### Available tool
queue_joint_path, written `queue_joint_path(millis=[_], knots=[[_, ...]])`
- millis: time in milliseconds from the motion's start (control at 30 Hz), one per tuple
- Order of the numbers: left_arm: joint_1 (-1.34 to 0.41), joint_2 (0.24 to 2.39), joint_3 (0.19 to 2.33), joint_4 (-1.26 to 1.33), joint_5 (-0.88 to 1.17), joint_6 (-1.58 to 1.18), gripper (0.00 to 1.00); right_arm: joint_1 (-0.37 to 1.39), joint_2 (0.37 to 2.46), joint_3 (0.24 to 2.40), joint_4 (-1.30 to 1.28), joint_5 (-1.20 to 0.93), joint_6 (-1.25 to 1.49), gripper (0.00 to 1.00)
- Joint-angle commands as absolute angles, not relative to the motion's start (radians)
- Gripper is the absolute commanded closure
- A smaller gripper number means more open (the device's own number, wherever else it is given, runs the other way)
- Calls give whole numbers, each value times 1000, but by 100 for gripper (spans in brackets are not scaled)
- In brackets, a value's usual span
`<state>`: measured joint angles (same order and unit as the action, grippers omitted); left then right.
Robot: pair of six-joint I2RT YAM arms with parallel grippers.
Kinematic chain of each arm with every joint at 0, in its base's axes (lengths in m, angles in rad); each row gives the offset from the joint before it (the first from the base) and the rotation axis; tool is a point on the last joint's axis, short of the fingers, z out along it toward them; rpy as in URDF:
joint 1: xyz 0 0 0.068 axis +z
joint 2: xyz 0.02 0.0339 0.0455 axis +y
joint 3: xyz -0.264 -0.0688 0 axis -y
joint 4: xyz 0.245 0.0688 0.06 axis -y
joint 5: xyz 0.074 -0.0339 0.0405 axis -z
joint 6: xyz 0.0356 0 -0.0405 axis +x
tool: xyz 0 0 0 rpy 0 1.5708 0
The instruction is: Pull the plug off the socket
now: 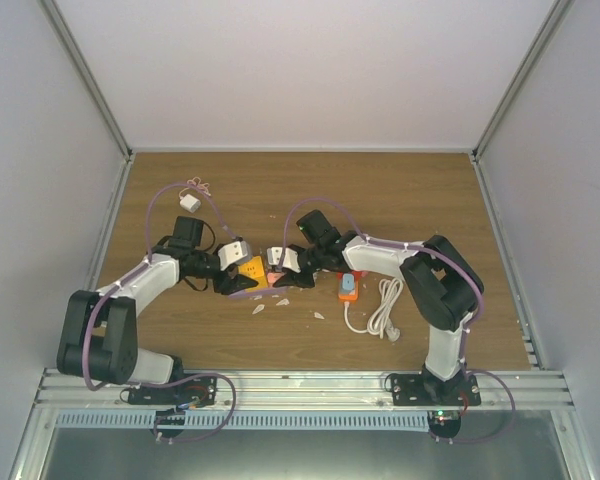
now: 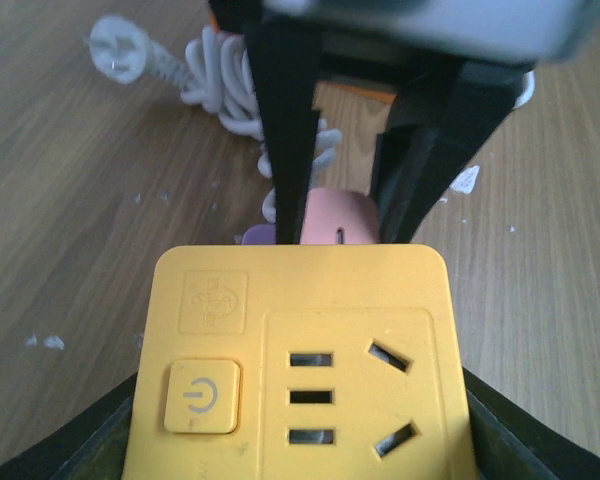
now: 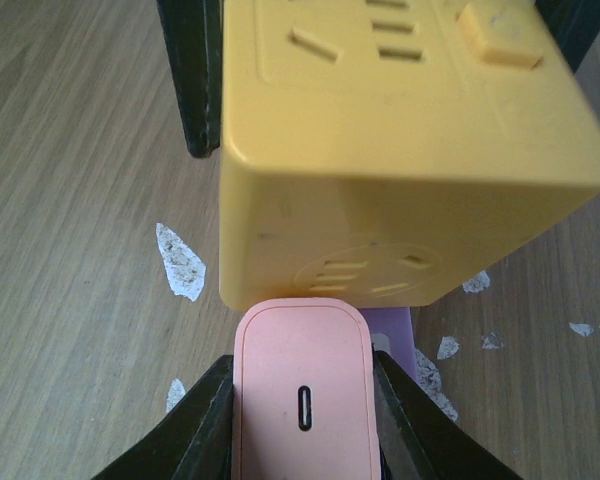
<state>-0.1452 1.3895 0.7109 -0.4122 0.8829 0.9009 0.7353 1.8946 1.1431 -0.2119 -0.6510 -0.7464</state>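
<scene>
I should carry the yellow cube socket (image 1: 252, 268) outward with my left gripper to the bare wood (image 1: 237, 192) next to the white adapter, then lower it there and let go of it.
A yellow cube socket (image 1: 252, 268) (image 2: 300, 370) (image 3: 400, 150) is off the table near its middle, and my left gripper (image 1: 236, 276) (image 2: 300, 445) is shut on its two sides. A pink plug (image 1: 273, 277) (image 2: 340, 215) (image 3: 302, 400) sits in a purple power strip on the table, lower than the socket and on its side that faces the right arm. Its prongs are hidden. My right gripper (image 1: 281, 264) (image 3: 305, 440) is shut on the plug, one black finger (image 3: 195, 430) on each flank. In the left wrist view those fingers (image 2: 285, 130) reach down onto the plug from above.
An orange power strip (image 1: 348, 287) with a coiled white cable (image 1: 385, 310) (image 2: 230, 90) lies right of the grippers. A small white adapter (image 1: 190, 202) sits at the back left. White scraps (image 1: 280, 303) (image 3: 182, 262) lie on the wood below the socket. The purple power strip (image 3: 390, 335) shows beside the plug.
</scene>
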Motion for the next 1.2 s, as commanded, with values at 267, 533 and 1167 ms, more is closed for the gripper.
queue_joint_path(millis=[267,533,1167], knots=[[-77,1329,743,-426,1001,1026,74,744,1960,1130,-273,-555,-742,99],[86,1454,933,-432,1045,879,70,744,1959,1132,-270,-559,-743,98],[102,1930,1353,-360,999,517,70,743,1957,1134,-271,-552,-735,97]])
